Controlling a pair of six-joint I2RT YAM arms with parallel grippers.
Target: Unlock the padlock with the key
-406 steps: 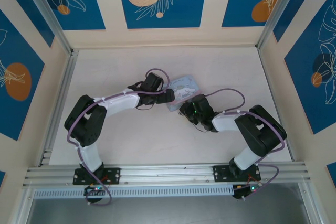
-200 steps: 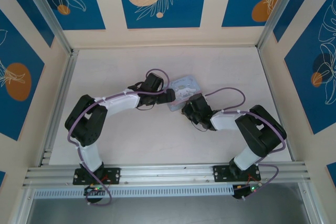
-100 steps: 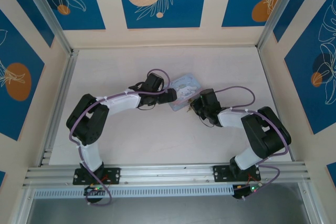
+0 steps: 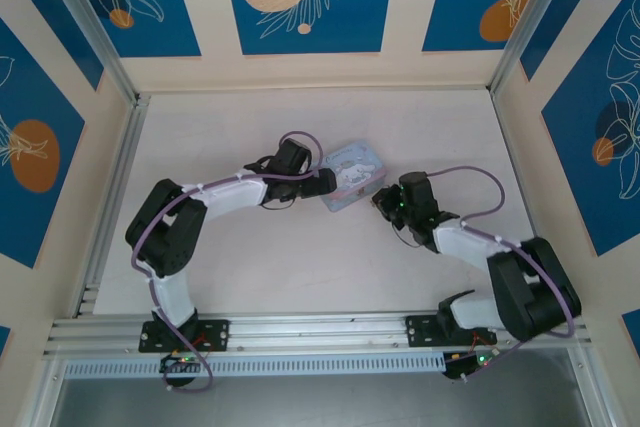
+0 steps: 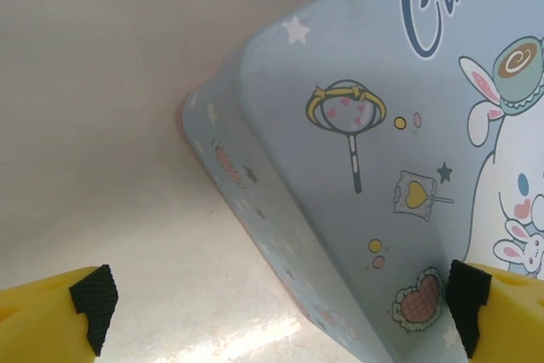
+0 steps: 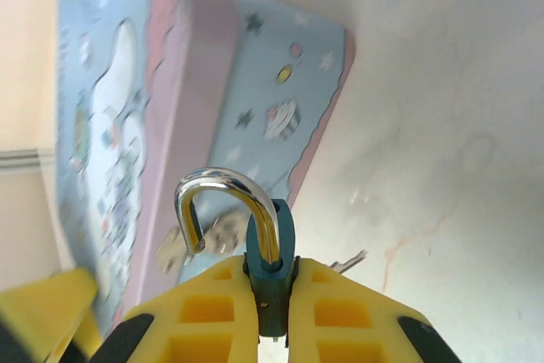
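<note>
I will carry the padlock with my right gripper back past the tin (image 4: 352,175) next, then lower it and release it there, because that bare part of the table is clear.
In the right wrist view my right gripper (image 6: 272,295) is shut on the teal padlock (image 6: 274,244). Its silver shackle (image 6: 217,186) stands swung open, with one end free. Blurred silvery key pieces (image 6: 208,240) hang behind the shackle, and a thin key tip (image 6: 350,261) pokes out beside the right finger. I cannot tell whether a key sits in the lock. In the top view the right gripper (image 4: 392,203) hovers just right of the pale blue tin (image 4: 352,175). My left gripper (image 4: 325,185) is open at the tin's left corner, its fingers (image 5: 89,303) spread wide around the tin's edge (image 5: 280,244).
The tin's lid (image 5: 382,125) carries a white cartoon figure, and its pink-edged side (image 6: 255,116) faces the right wrist camera. Bare pale table (image 4: 260,267) stretches in front of both arms. Aluminium rails (image 4: 110,197) and patterned walls enclose the table.
My right gripper has pulled rightward away from the tin with the padlock in it. The tin tilted and shifted slightly. The left arm has barely moved.
</note>
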